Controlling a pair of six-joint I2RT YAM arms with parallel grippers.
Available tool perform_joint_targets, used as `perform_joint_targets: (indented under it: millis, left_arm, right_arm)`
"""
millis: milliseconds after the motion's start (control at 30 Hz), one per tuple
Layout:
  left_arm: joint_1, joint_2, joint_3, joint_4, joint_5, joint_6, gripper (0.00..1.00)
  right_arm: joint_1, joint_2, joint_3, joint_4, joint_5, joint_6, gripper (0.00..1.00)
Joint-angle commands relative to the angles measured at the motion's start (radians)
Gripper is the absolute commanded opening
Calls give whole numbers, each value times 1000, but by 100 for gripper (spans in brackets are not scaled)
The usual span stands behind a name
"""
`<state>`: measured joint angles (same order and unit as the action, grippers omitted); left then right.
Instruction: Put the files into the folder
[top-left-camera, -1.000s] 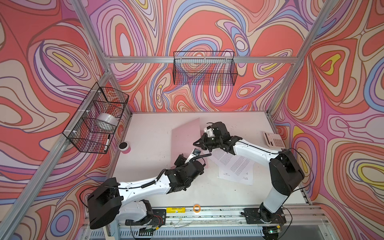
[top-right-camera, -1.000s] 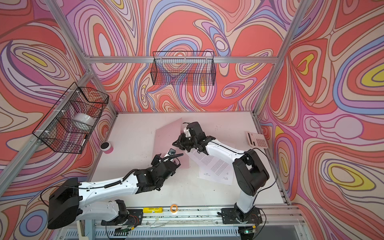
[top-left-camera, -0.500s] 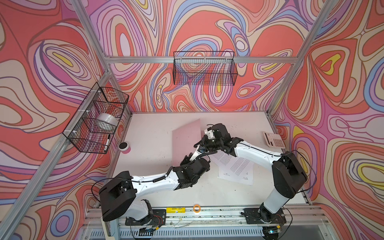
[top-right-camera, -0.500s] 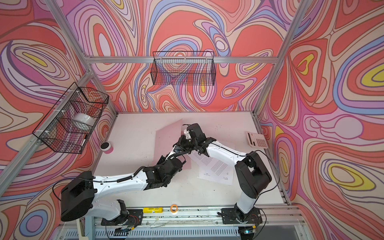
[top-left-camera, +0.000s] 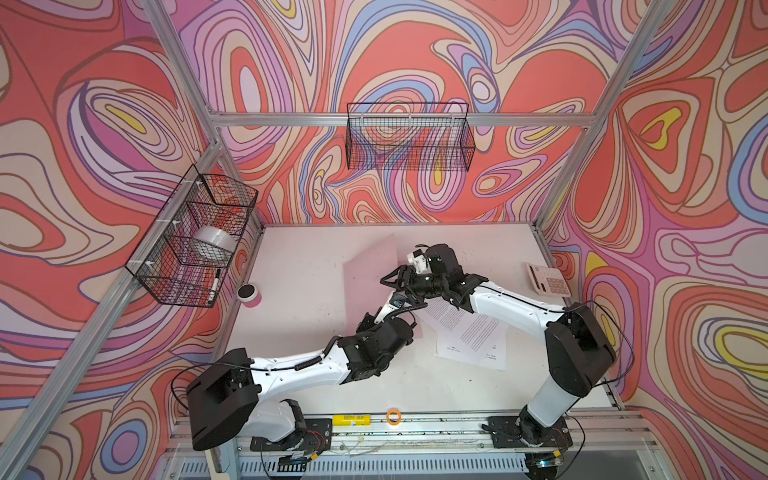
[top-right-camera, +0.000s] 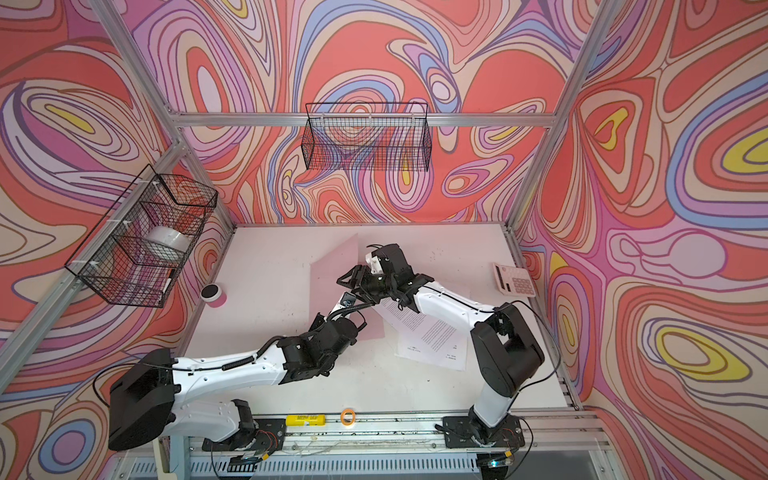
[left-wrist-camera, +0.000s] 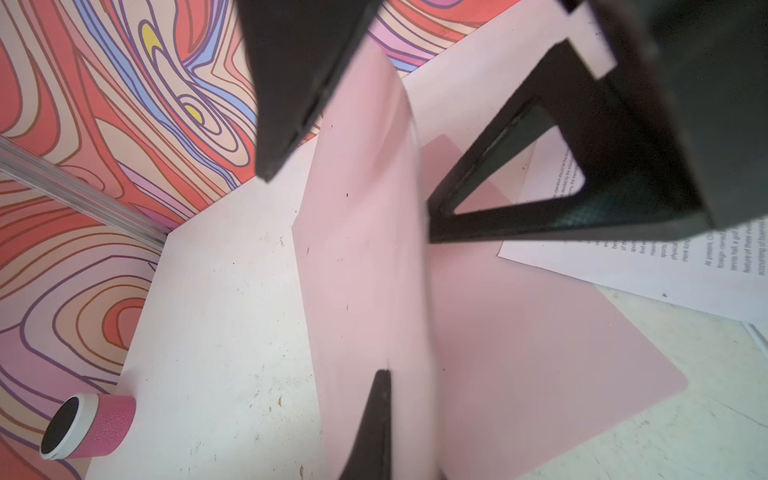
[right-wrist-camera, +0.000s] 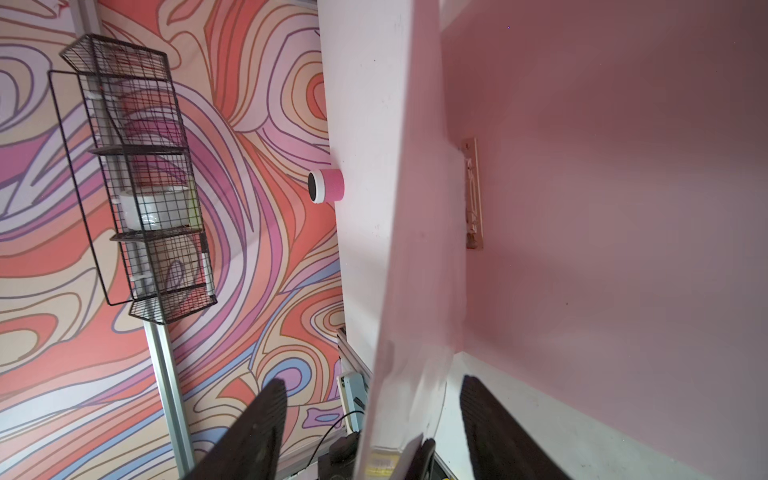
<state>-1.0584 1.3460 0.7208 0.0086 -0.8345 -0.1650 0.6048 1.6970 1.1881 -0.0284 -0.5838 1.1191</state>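
Note:
The cover's edge in my left gripper swings back and down next over the bare tabletop between folder (top-left-camera: 368, 266) and pink cylinder. My left gripper should then release it, since the cover will be past upright by then and can fall open.
The pale-pink folder (top-left-camera: 368, 266) lies open in the middle of the table, its front cover standing up and its back panel (left-wrist-camera: 540, 353) flat. A metal clip (right-wrist-camera: 473, 195) runs along the inner spine. My left gripper (top-left-camera: 397, 297) is shut on the raised cover's edge (left-wrist-camera: 361, 249); one finger (left-wrist-camera: 376, 415) shows, the other is behind the sheet. My right gripper (top-left-camera: 397, 278) is open just above it, its fingers (right-wrist-camera: 257, 428) standing either side of the cover without touching. The files (top-left-camera: 469, 332), printed white sheets, lie to the right of the folder, one corner over the back panel (left-wrist-camera: 665, 266).
A pinkish-white calculator (top-left-camera: 548, 279) lies at the table's right edge. A small pink cylinder with a black top (top-left-camera: 248, 294) stands at the left edge. Wire baskets hang on the left wall (top-left-camera: 195, 237) and back wall (top-left-camera: 409, 137). An orange ring (top-left-camera: 393, 415) sits on the front rail.
My left arm reached in to the raised cover and shut on its edge. My right gripper, which held the cover, has opened and let it go.

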Motion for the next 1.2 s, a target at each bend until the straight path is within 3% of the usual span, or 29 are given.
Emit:
perform_joint_targets:
  millis: [0, 167, 267, 333, 400, 567, 767, 933, 1167]
  left_arm:
    - [10, -46, -23, 27, 18, -45, 0]
    - [59, -185, -81, 25, 117, -128, 0]
    - [127, -314, -143, 27, 232, -213, 0]
    - [160, -403, -181, 21, 281, -255, 0]
    - [178, -471, -196, 9, 309, -281, 0]
    - [220, -608, -285, -15, 393, -364, 0]
    - [272, -710, -384, 7, 463, -488, 0]
    - [294, -823, -438, -54, 417, -574, 0]
    - [296, -1024, -441, -362, 222, -733, 0]
  right_arm:
    - [-30, -50, 45, 45, -28, -16, 71]
    - [-86, -120, 36, 15, -3, -53, 76]
    - [-94, -143, 41, -79, 80, -120, 75]
    - [-94, -128, 23, -94, 112, -139, 64]
    - [-91, -90, 16, -82, 105, -163, 42]
    - [-50, 55, 63, -79, 75, -217, 42]
    - [40, 235, 177, -166, 130, -318, 43]
    - [70, 326, 222, -227, 191, -362, 43]
    - [73, 388, 185, -270, 265, -403, 43]
